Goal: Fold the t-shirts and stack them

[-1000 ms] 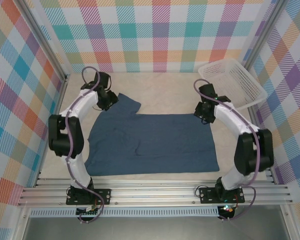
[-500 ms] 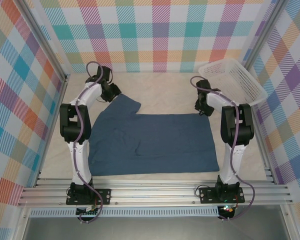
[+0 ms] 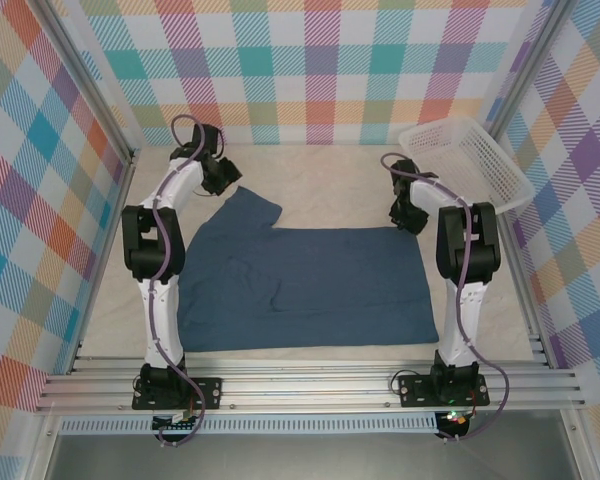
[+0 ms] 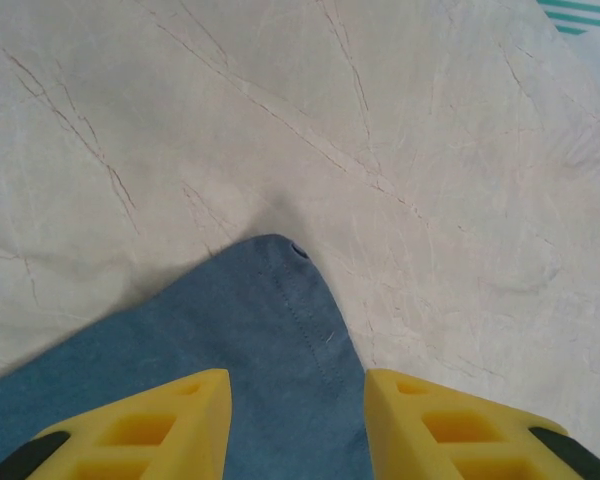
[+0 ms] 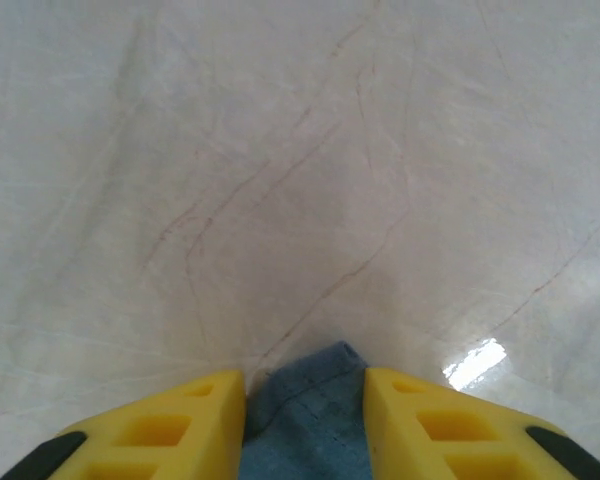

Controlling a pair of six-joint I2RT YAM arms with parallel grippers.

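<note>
I will move my left gripper across toward the right gripper and down around the sleeve's far corner [image 3: 243, 193] [image 4: 278, 268], because that corner lies flat below my open fingers.
The slate-blue t-shirt [image 3: 310, 285] lies flat on the table, one short sleeve pointing to the far left. My left gripper [image 3: 223, 180] hovers low at that sleeve's tip. In the left wrist view its yellow fingers [image 4: 180, 420] stand apart, and the sleeve corner [image 4: 270, 320] lies flat between them; the gripper [image 4: 298, 385] is open. My right gripper [image 3: 408, 215] is at the shirt's far right corner. In the right wrist view that corner [image 5: 310, 400] fills the gap between the yellow fingers [image 5: 420, 420], and the gripper [image 5: 305, 378] is open around it.
A white mesh basket [image 3: 470, 160] stands at the back right, close behind the right arm. Bare pale table [image 3: 330, 175] stretches beyond the shirt to the checked back wall. Metal rails [image 3: 310, 385] run along the near edge.
Both arms have stretched farther back. The left gripper moved back to the sleeve tip. The right gripper moved down to the shirt's far corner. The shirt has not moved.
</note>
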